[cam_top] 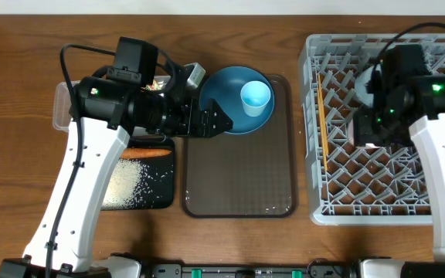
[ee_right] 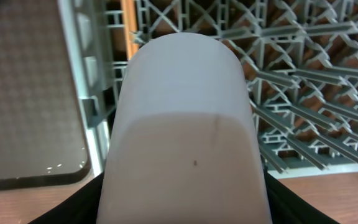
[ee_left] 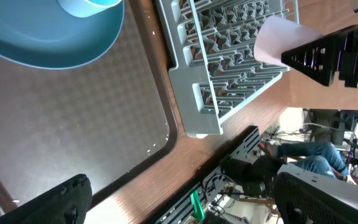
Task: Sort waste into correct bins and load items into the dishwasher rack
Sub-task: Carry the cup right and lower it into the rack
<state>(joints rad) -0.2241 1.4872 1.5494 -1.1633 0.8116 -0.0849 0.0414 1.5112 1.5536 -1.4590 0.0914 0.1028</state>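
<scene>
The pale pink cup [ee_right: 185, 124] is still hanging above empty rack wires near the chopsticks, so the robot's right gripper will lower it into the rack [cam_top: 385, 193] there next.
The round blue plate [cam_top: 230, 108] lies at the back of the brown tray, with the light blue cup [cam_top: 256, 98] standing on it. My left gripper [cam_top: 211, 122] is open and empty at the plate's left rim; in the left wrist view [ee_left: 185, 208] its fingers are spread wide over the tray's corner. My right gripper [cam_top: 371, 99] is shut on a pale pink cup [ee_right: 185, 124] above the grey dishwasher rack [cam_top: 385, 193]. Wooden chopsticks [cam_top: 322, 116] lie along the rack's left side. An orange carrot [cam_top: 147, 153] and white rice scraps [cam_top: 126, 185] lie in the black tray [cam_top: 164, 197].
The brown serving tray [cam_top: 238, 170] sits between the black tray and the rack. The clear tub [cam_top: 59, 108] stands behind the black tray, mostly hidden by my left arm. The rack's corner [ee_left: 197, 124] shows in the left wrist view.
</scene>
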